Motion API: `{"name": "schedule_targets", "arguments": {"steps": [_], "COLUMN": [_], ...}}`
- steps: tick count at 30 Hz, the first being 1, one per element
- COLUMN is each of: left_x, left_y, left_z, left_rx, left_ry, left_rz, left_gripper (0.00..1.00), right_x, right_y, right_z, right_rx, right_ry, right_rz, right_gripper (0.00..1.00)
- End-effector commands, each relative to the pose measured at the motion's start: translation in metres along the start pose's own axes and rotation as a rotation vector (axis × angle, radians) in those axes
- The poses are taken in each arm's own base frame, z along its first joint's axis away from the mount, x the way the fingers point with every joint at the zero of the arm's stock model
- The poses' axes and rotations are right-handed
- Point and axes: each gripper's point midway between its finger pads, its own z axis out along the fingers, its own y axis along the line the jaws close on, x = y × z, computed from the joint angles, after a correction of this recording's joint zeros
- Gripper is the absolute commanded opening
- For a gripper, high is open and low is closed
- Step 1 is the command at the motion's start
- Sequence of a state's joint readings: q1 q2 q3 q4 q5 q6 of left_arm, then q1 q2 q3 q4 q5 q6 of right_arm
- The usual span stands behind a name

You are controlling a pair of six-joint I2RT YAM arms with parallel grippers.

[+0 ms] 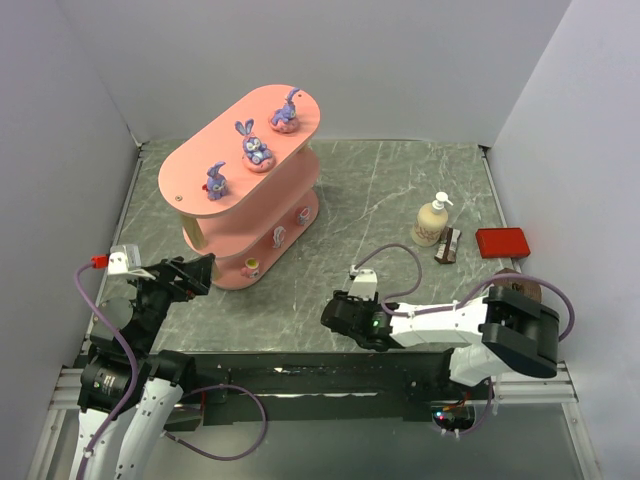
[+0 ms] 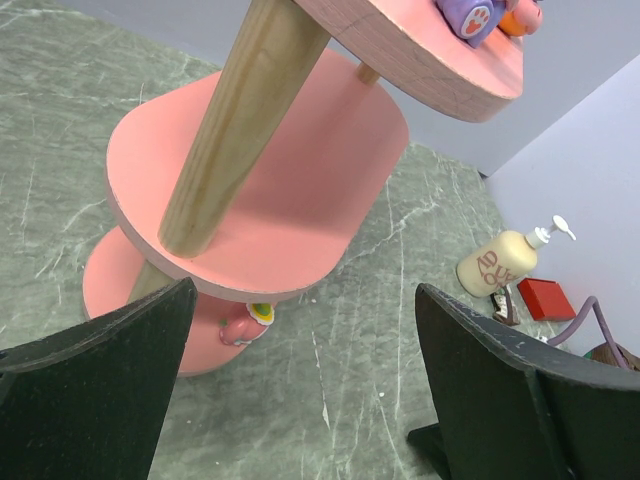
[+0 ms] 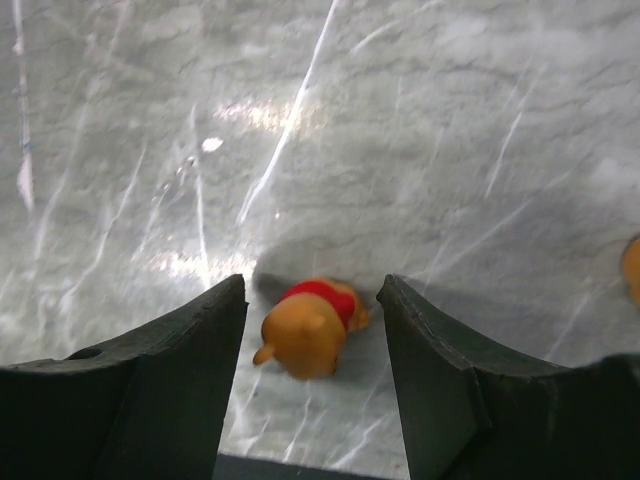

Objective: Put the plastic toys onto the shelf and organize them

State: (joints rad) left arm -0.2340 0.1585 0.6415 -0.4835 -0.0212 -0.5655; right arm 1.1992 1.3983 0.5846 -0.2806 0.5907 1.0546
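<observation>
The tiny orange toy already lies between the fingers of my right gripper, so my right gripper will stay low over the table and close its fingers onto the toy's sides.
The shelf stands at the back left with three purple bunnies on its top board. Small pink-and-white toys sit on the bottom board. One of them shows in the left wrist view under the middle board. My left gripper hangs open and empty just short of the shelf's near end. My right gripper is open, low over the table. A tiny orange toy with a red shirt stands upright between the fingers, touching neither.
A cream pump bottle, a small dark packet and a flat red box lie at the right. The edge of another orange toy peeks in at the right of the right wrist view.
</observation>
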Motion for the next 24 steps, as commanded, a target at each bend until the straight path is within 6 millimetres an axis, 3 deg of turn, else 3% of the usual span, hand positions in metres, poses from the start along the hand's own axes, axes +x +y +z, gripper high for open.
{"name": "schedule_targets", "arguments": {"steps": [1,11,24], "left_x": [-0.005,-0.005,-0.005], "left_y": [-0.003,-0.003,-0.002], "left_z": [0.0,0.0,0.0], "left_rx": [0.011,0.012,0.008], "left_ry": [-0.021,-0.022,-0.019], "left_rz": [-0.01,-0.009,-0.01], "left_gripper": [0.96,0.96,0.97], "right_x": [0.034,0.038,0.032], "right_y": [-0.071,-0.062,-0.049], "right_z": [0.004,0.006,0.003], "right_rx": [0.233,0.167,0.15], "right_ry": [0.095,0.092,0.044], "right_rz": [-0.189,-0.252,-0.261], "right_gripper": [0.65,0.63,0.44]}}
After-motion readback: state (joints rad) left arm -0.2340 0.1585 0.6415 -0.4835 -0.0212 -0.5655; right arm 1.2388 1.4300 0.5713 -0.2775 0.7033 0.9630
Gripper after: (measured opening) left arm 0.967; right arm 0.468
